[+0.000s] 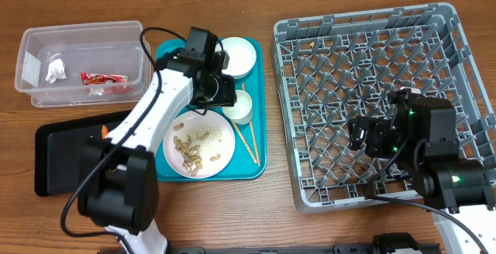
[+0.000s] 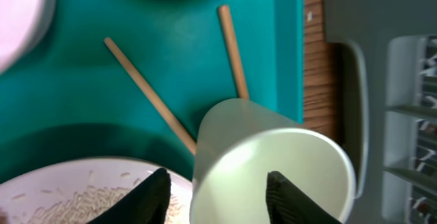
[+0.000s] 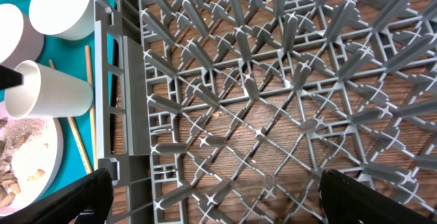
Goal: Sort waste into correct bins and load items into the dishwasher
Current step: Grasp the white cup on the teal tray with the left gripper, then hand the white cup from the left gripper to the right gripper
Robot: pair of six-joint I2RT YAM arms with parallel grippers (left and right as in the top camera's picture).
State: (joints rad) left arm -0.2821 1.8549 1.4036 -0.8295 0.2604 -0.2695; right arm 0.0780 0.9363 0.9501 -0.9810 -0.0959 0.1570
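Note:
The robot's right gripper needs to tilt level next and reach left in the overhead view to the cup's closed end [image 1: 244, 114] [image 3: 78, 93], since fingers straddle the cup's rim.
My left gripper [image 1: 223, 93] [image 2: 217, 193] is open over the teal tray, straddling the rim of the small white cup [image 1: 239, 108] [image 2: 273, 162], with one finger inside it and one outside. Two chopsticks [image 1: 249, 134] [image 2: 147, 94] lie beside the cup. The white plate [image 1: 198, 145] holds peanut shells. A white bowl [image 1: 236, 56] sits at the tray's far end, and another bowl [image 2: 20, 12] shows at the edge of both wrist views. My right gripper [image 1: 370, 136] [image 3: 215, 186] is open and empty over the grey dish rack [image 1: 372, 45] [image 3: 273, 80].
The clear tub [image 1: 35, 41] at the far left holds a whitish scrap [image 1: 54, 70] and a red wrapper [image 1: 101, 77]. The black tray [image 1: 54, 157] lies in front of it, with something orange at its edge by my left arm. The teal tray [image 1: 260, 161] stands between the bins and the rack.

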